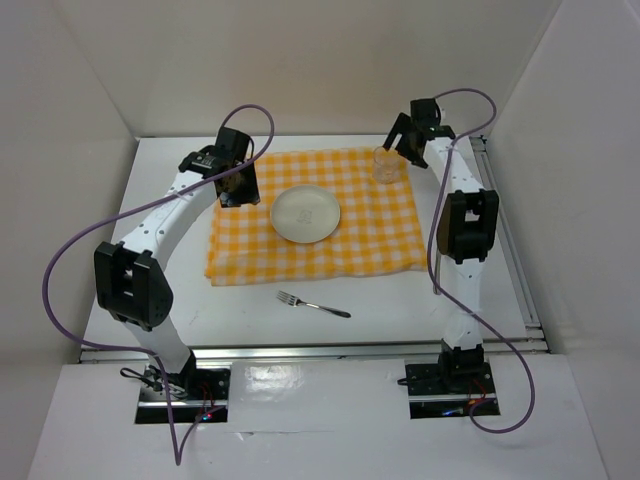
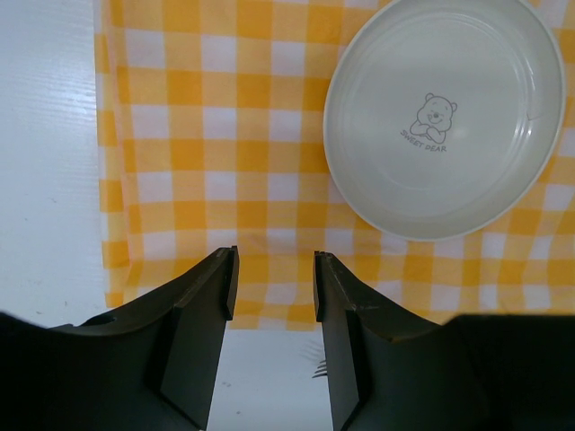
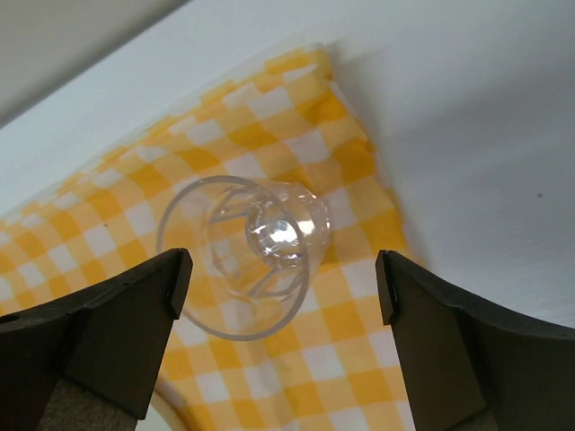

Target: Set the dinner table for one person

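Observation:
My right gripper is well beyond the knife's handle [image 1: 437,274], which is nearer my base, and needs to go back and down to it next, as the glass [image 1: 386,165] already stands on the cloth.
On the white dinner table [image 1: 400,300] lies a yellow-and-white checked cloth [image 1: 240,250]. A white plate [image 1: 306,213] with a bear print sits at the cloth's middle. At the cloth's far right corner a clear glass [image 1: 386,165] stands upright. My right gripper [image 3: 286,269] is open wide just above it, its fingers on either side of the glass [image 3: 247,256] and apart from it. Over the cloth's left edge hangs my left gripper [image 2: 276,256], open and empty, with the plate [image 2: 445,117] to its right. A metal fork [image 1: 312,303] rests on the bare table in front of the cloth.
Metal rails [image 1: 520,290] run along the table's right and near edges. White walls close in the back and both sides. Purple cables loop from both arms. The fork's tines [image 2: 319,366] show between the left fingers, on the table below.

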### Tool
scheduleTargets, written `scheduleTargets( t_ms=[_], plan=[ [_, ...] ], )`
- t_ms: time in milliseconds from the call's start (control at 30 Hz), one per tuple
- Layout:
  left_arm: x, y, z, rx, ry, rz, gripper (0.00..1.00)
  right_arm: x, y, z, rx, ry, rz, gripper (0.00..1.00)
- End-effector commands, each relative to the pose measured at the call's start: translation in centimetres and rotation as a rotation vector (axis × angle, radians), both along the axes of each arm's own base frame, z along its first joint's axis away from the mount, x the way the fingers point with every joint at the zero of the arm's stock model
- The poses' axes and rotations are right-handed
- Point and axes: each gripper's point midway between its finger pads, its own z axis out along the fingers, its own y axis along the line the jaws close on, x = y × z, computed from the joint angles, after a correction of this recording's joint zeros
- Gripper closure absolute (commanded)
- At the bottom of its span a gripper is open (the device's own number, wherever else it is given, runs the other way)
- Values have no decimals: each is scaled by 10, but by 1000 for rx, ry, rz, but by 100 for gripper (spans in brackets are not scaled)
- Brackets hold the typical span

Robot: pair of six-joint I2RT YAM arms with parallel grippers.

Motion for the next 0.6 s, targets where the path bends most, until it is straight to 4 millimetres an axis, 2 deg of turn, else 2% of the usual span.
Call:
scheduleTargets(
  t_ms=[0,67,100,133,167,200,233,267,300,333,367,400,433,467,500,533,567],
  plan=[
    [2,0,24,-14,-65,9,45,6,9,98,31,-188,27,3],
    [3,1,24,-3,-59,15,45,-1,10,131,41,-244,34,1],
    [6,2,29,0,-74,20,45,-11,3,162,36,-293,31,0],
    [6,4,31,7,-77,26,43,-18,3,176,37,-314,31,0],
    [6,4,31,7,-77,26,43,-34,-6,199,37,-345,20,0],
    [6,4,40,0,-97,26,42,-43,-9,206,30,-351,8,0],
    [8,6,43,9,-109,36,42,-56,-20,183,6,-292,-12,0],
    [8,6,44,9,-109,36,42,-68,-23,182,-10,-285,-17,0],
    [8,8,52,15,-132,35,42,-90,-30,201,-26,-313,-43,0],
    [7,8,56,11,-142,35,42,-104,-39,192,-36,-289,-63,0],
    [7,8,56,11,-142,35,41,-126,-46,145,-46,-178,-74,2],
    [6,9,60,9,-151,35,41,-151,-50,151,-48,-189,-92,5],
    [7,6,65,-7,-168,28,41,-179,-64,100,-41,-71,-137,12],
    [7,6,65,-7,-168,28,41,-198,-69,81,-26,-21,-151,17],
    [8,3,67,-21,-177,20,41,-217,-73,80,-11,-23,-157,22],
    [7,4,62,-18,-165,19,41,-233,-73,62,22,25,-161,27],
    [8,1,63,-31,-171,11,41,-260,-80,27,37,117,-183,32]
  ],
)
